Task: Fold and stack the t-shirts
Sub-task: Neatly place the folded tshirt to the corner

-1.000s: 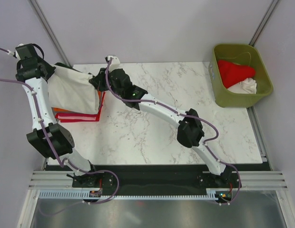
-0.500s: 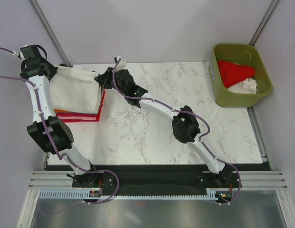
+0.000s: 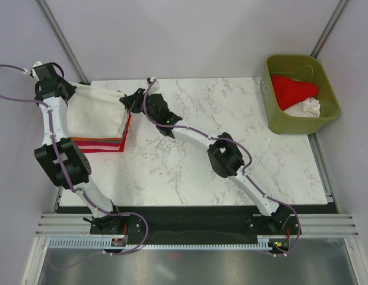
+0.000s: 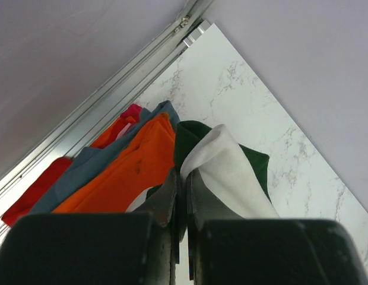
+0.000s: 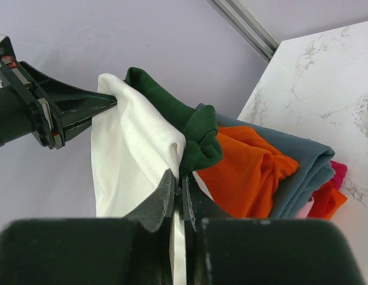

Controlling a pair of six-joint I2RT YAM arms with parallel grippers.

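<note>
My left gripper lowers the cream corner onto the orange shirt's far end (image 4: 158, 138) next and releases the cloth there, as that end lies below the gripper, still uncovered.
A folded cream t-shirt (image 3: 96, 113) with dark green trim hangs over a stack of folded orange, grey-blue and red t-shirts (image 3: 107, 144) at the table's far left. My left gripper (image 3: 70, 90) is shut on the cream shirt's far left corner; in the left wrist view (image 4: 183, 178) cream and green cloth runs out from between its closed jaws. My right gripper (image 3: 128, 101) is shut on the shirt's far right corner; the right wrist view (image 5: 178, 178) shows cream cloth (image 5: 127, 154) and a green sleeve (image 5: 196, 133) pinched there, above the orange shirt (image 5: 249, 172).
An olive-green plastic bin (image 3: 278, 122) stands at the far right and holds a red shirt (image 3: 294, 89) and a white one (image 3: 305, 108). The white marble table (image 3: 190, 172) lies under my right arm. Metal frame posts rise at the back corners.
Both grippers have moved down with the cream shirt held between them, lowering it over the stack. The bin has not moved.
</note>
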